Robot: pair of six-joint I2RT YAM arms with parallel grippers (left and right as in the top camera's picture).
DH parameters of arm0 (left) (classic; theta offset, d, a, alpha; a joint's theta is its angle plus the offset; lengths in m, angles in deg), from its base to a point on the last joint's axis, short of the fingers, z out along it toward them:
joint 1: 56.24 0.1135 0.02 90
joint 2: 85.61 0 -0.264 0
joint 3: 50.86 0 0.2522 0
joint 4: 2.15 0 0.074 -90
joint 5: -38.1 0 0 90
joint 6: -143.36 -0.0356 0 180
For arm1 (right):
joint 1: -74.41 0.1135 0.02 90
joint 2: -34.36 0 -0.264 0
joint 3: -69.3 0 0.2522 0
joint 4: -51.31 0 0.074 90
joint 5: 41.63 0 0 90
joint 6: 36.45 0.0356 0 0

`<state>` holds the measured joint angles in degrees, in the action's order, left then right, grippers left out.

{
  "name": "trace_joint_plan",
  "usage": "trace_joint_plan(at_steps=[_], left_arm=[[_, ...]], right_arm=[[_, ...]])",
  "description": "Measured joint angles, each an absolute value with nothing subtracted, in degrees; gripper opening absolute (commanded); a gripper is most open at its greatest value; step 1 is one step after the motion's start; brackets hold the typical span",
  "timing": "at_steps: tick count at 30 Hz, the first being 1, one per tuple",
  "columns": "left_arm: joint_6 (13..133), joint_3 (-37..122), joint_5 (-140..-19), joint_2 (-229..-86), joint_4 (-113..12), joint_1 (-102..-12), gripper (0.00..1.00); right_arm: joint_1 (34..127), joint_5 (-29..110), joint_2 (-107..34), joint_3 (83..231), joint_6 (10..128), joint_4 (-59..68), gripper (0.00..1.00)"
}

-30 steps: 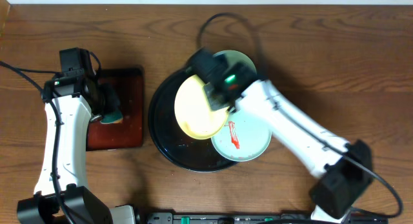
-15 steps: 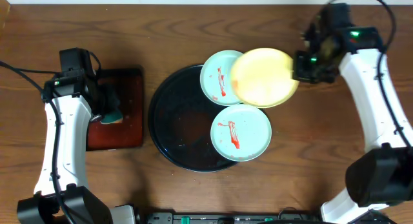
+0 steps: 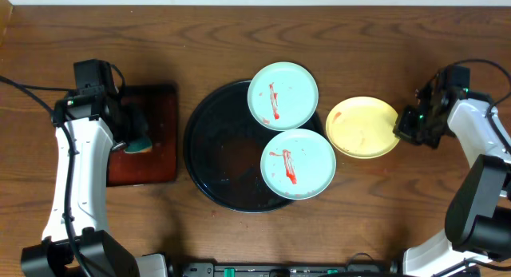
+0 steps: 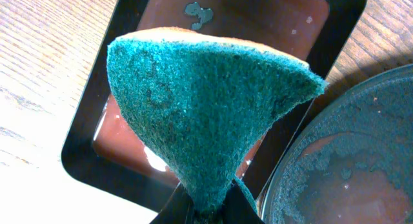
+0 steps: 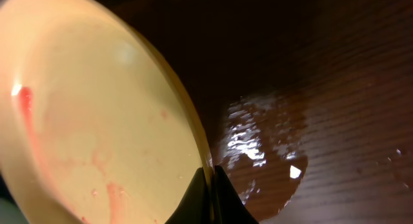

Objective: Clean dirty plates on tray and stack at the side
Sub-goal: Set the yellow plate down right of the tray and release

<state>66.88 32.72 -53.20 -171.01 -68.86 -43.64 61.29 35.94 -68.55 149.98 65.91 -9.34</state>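
The bare wood next to the blue-green plates is clear. My right gripper should lower the yellow plate's rim to that spot next and let go of it.
The pale yellow plate (image 3: 361, 127) sits over the wood to the right of the large round black tray (image 3: 209, 149). My right gripper (image 3: 404, 125) is shut on its right rim; faint red smears show on it in the right wrist view (image 5: 90, 121). Two pale blue-green plates with red streaks rest on the tray's right rim, one at the back (image 3: 282, 96) and one at the front (image 3: 298, 164). My left gripper (image 3: 137, 138) is shut on a teal sponge (image 4: 206, 101) above the small rectangular tray (image 3: 160, 133).
The rectangular black tray (image 4: 90, 153) with a reddish inside lies at the left, next to the round tray's rim (image 4: 284, 172). A wet patch (image 5: 264, 146) shines on the wood by the yellow plate. Cables run along the table's front edge.
My right arm has carried the yellow plate from the round tray rightward and down to the wood beside the tray. The left arm and sponge have not moved.
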Motion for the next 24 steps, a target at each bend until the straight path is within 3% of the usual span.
trace_joint_plan(at_steps=[7, 10, 12, 17, 21, 24], left_arm=[[66.9, 32.7, -53.2, -171.0, -68.9, -43.6, 0.08], [66.9, 32.7, -53.2, -171.0, -68.8, -43.6, 0.08], [66.9, 32.7, -53.2, -171.0, -68.8, -43.6, 0.08], [66.9, 32.7, -53.2, -171.0, -68.9, -43.6, 0.08], [66.9, 32.7, -53.2, -171.0, -68.9, -43.6, 0.08], [66.9, 32.7, -53.2, -171.0, -68.8, -43.6, 0.08]], right_arm=[[61.1, 39.0, -68.6, 146.9, 65.9, -6.2, 0.04], [61.1, 40.5, -68.6, 146.9, 66.3, -6.2, 0.36], [61.0, 40.8, -68.6, 146.9, 66.2, -7.1, 0.41], [61.0, 39.0, -68.6, 149.0, 64.6, -14.3, 0.41], [61.8, 29.9, -68.6, 152.6, 59.0, -17.6, 0.44], [64.6, 24.9, -68.6, 153.7, 56.1, -18.1, 0.4]])
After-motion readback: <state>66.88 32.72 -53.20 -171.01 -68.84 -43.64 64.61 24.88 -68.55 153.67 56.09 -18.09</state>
